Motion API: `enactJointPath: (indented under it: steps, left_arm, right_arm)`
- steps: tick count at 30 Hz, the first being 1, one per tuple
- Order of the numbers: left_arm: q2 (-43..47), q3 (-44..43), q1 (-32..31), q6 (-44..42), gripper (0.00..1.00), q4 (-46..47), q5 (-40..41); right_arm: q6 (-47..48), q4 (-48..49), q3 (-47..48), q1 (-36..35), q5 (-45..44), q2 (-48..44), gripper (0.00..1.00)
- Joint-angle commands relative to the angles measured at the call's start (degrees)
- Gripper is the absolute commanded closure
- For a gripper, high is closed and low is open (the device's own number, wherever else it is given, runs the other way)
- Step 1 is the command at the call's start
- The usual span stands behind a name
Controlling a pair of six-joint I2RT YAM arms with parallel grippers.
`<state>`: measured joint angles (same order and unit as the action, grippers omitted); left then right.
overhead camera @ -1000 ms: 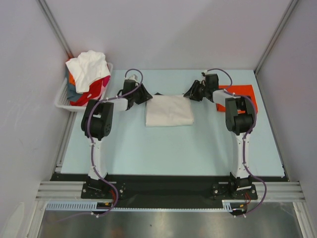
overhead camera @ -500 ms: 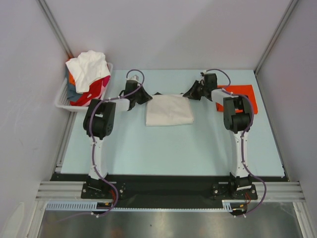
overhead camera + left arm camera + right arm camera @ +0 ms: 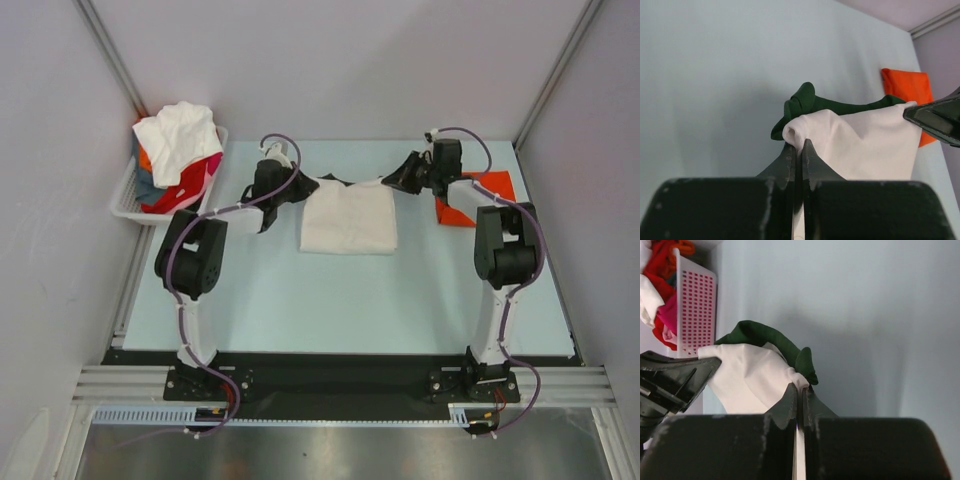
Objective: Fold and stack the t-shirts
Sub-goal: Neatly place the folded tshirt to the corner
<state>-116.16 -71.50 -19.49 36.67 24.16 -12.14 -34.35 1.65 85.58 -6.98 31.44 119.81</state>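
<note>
I should next move the cream t-shirt's corner to the right in the top view with my left gripper. I should then let it go on top of the folded orange-red t-shirt [image 3: 460, 212] [image 3: 910, 86], which lies there.
The cream t-shirt [image 3: 348, 217] with dark green sleeves lies folded at the middle back of the table. My left gripper [image 3: 306, 186] is shut on its far left corner, seen pinched in the left wrist view [image 3: 798, 142]. My right gripper [image 3: 396, 182] is shut on its far right corner, seen pinched in the right wrist view [image 3: 800, 387]. Both corners are lifted a little and the cloth hangs between them. The orange-red t-shirt [image 3: 478, 196] lies folded at the back right, and shows in the left wrist view [image 3: 907, 90]. More shirts [image 3: 178, 150] are piled in the basket.
A white slotted plastic basket [image 3: 128, 195] stands at the back left, also in the right wrist view [image 3: 694, 310]. Grey walls close in the table on three sides. Bare table surface [image 3: 340, 300] lies in front of the shirt.
Both grippers have lifted the shirt's far corners and moved slightly right and back. The cream shirt has shifted slightly right and away, and its far edge is pulled taut.
</note>
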Motion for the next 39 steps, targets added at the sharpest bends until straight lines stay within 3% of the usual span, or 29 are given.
enactJointPath:
  steps: [1,9,14,25,33,39]
  left_arm:
    - [7.1,0.9,-2.8,-2.0,1.0,6.5,-0.4]
    - [13.9,1.9,-8.9,-2.3,1.0,10.0,2.2]
    - [11.0,-3.1,-15.8,-1.4,0.99,10.4,4.8]
    - [-6.4,-26.7,-24.8,6.0,1.0,13.4,3.0]
    - [-29.4,-52.9,-27.9,13.3,1.0,12.9,4.0]
    - [-39.6,-64.9,-28.6,16.4,1.0,16.3,6.6]
  right_arm:
    - [-0.4,2.7,-3.7,2.2,0.9,-7.2,1.0]
    - [-0.5,-1.3,-8.0,8.8,-2.3,-21.0,1.0]
    - [-0.5,-8.8,-7.9,15.3,-4.6,-27.0,1.0]
    - [1.2,-16.4,-5.5,30.9,-7.9,-33.1,1.0]
    - [1.8,-15.6,-3.3,37.1,-8.9,-27.8,1.0]
    - [2.8,-15.4,1.5,39.2,-8.4,-21.2,1.0]
